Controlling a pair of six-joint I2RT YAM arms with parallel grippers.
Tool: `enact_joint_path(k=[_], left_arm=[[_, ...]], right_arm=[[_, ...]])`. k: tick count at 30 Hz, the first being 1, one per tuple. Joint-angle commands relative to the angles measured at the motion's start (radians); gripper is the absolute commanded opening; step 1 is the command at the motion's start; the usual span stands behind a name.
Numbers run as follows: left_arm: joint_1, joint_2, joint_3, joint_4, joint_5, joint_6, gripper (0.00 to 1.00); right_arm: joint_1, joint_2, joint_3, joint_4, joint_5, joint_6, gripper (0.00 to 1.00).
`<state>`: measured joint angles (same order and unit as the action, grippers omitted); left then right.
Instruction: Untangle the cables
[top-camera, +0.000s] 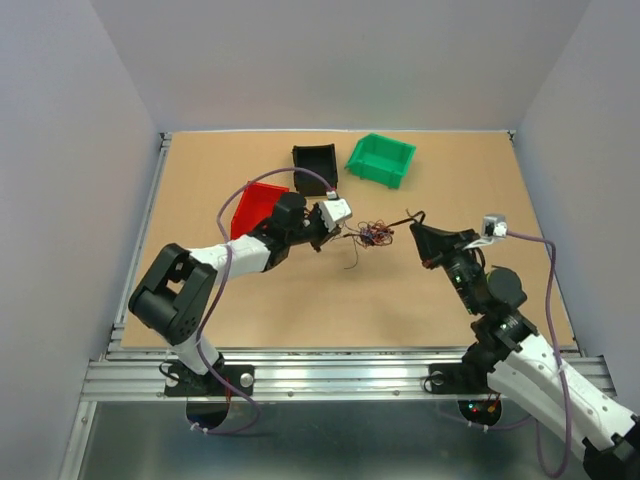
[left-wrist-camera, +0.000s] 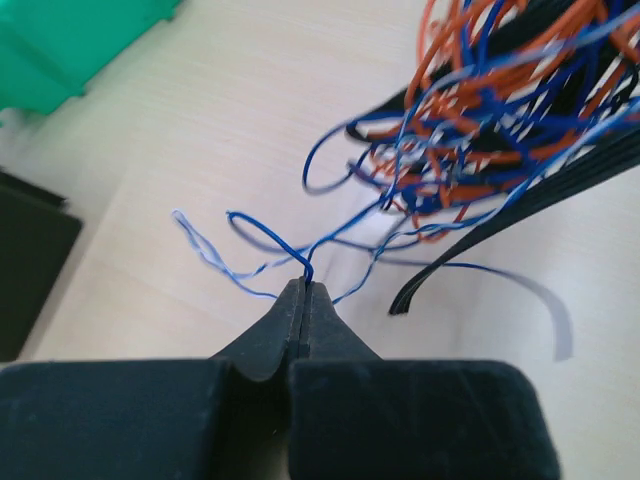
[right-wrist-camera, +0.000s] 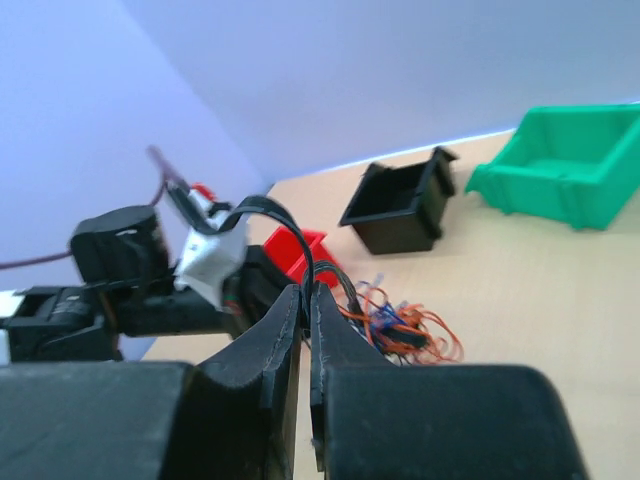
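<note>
My right gripper should pull to the right in the top view, away from the tangle (left-wrist-camera: 480, 110), before it opens, as the black flat wire still runs into the tangle.
The cables (top-camera: 375, 233) hang as a small tangle of thin orange, blue and black wires above the middle of the table, between my two grippers. My left gripper (top-camera: 346, 236) sits at the tangle's left side, shut on a thin blue wire (left-wrist-camera: 268, 232) that runs out of the tangle (left-wrist-camera: 480, 110). My right gripper (top-camera: 414, 222) is at the tangle's right side, shut on a black flat wire (right-wrist-camera: 300, 235) that loops up from the bunch (right-wrist-camera: 400, 325). In the wrist views both grippers, left (left-wrist-camera: 304, 285) and right (right-wrist-camera: 308, 290), have their jaws pressed together.
A red bin (top-camera: 255, 208) stands just behind the left arm, a black bin (top-camera: 315, 166) and a green bin (top-camera: 381, 159) stand at the back. The table (top-camera: 300, 290) has a metal rail along its left and near edges.
</note>
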<state>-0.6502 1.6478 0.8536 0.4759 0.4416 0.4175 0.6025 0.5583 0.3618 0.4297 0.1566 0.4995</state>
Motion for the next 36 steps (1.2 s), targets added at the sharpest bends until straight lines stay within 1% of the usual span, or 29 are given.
enact_joint_path(k=[1,3,4,7,8,10,12,13,14,15,16,17,18,19,20,21,22,23,24,27,28,30,33,36], left_arm=[[0.038,-0.108,0.015,-0.016,0.131,-0.013,0.0],[0.04,-0.121,0.012,-0.017,0.137,-0.014,0.0],[0.041,-0.128,0.016,-0.019,0.132,-0.02,0.0],[0.066,-0.152,0.022,-0.02,0.125,-0.043,0.0],[0.076,-0.157,0.024,-0.02,0.111,-0.054,0.0],[0.124,-0.18,0.027,-0.02,0.126,-0.078,0.0],[0.141,-0.204,0.025,-0.029,0.158,-0.089,0.0],[0.141,-0.213,0.021,-0.039,0.173,-0.082,0.0],[0.141,-0.221,0.016,-0.057,0.198,-0.076,0.0],[0.141,-0.235,0.013,-0.066,0.254,-0.06,0.0],[0.138,-0.241,0.016,-0.101,0.285,-0.048,0.0],[0.136,-0.243,0.019,-0.12,0.334,-0.024,0.0],[0.132,-0.244,0.025,-0.14,0.356,-0.013,0.0],[0.129,-0.241,0.03,-0.16,0.376,0.003,0.0],[0.12,-0.243,0.039,-0.193,0.391,0.016,0.0],[0.115,-0.241,0.039,-0.203,0.402,0.036,0.0],[0.104,-0.241,0.039,-0.218,0.404,0.047,0.0],[0.104,-0.241,0.038,-0.223,0.404,0.055,0.0],[0.093,-0.241,0.039,-0.229,0.404,0.064,0.0],[0.086,-0.246,0.042,-0.247,0.408,0.072,0.0],[0.086,-0.25,0.042,-0.253,0.413,0.075,0.0],[0.084,-0.261,0.035,-0.257,0.424,0.086,0.0],[0.081,-0.266,0.032,-0.269,0.439,0.108,0.0],[0.08,-0.261,0.036,-0.286,0.447,0.127,0.0]], right_arm=[[-0.001,-0.144,-0.033,-0.152,0.205,-0.035,0.01],[-0.003,-0.187,-0.037,-0.187,0.19,-0.042,0.0],[-0.001,-0.216,-0.029,-0.233,0.186,-0.048,0.01],[-0.001,-0.242,-0.014,-0.298,0.23,-0.056,0.01],[-0.001,-0.261,-0.014,-0.334,0.269,-0.056,0.01],[-0.001,-0.282,-0.021,-0.359,0.296,-0.056,0.01],[-0.001,-0.281,-0.03,-0.361,0.279,-0.065,0.1],[-0.003,-0.272,-0.03,-0.359,0.255,-0.073,0.21],[-0.003,-0.247,-0.027,-0.359,0.198,-0.081,0.27],[-0.001,-0.227,-0.021,-0.359,0.17,-0.097,0.39],[-0.003,-0.207,-0.018,-0.359,0.143,-0.102,0.45],[-0.001,-0.158,-0.014,-0.359,0.095,-0.108,0.48],[-0.003,-0.132,-0.006,-0.359,0.066,-0.111,0.57],[-0.003,-0.105,-0.004,-0.359,0.035,-0.122,0.61],[-0.001,-0.068,-0.001,-0.353,0.003,-0.13,0.63],[-0.001,0.002,0.002,-0.348,-0.076,-0.137,0.67],[-0.001,0.05,0.003,-0.326,-0.148,-0.148,0.69],[-0.001,0.093,0.005,-0.304,-0.149,-0.156,0.7],[0.0,0.179,0.0,-0.246,-0.232,-0.165,0.73],[-0.001,0.299,-0.018,-0.108,-0.314,-0.182,0.77],[-0.001,0.372,-0.024,-0.013,-0.319,-0.187,0.77],[-0.001,0.496,-0.001,0.067,-0.33,-0.193,0.77],[-0.001,0.615,0.06,0.119,-0.354,-0.191,0.75],[-0.001,0.738,0.088,0.196,-0.356,-0.182,0.73]])
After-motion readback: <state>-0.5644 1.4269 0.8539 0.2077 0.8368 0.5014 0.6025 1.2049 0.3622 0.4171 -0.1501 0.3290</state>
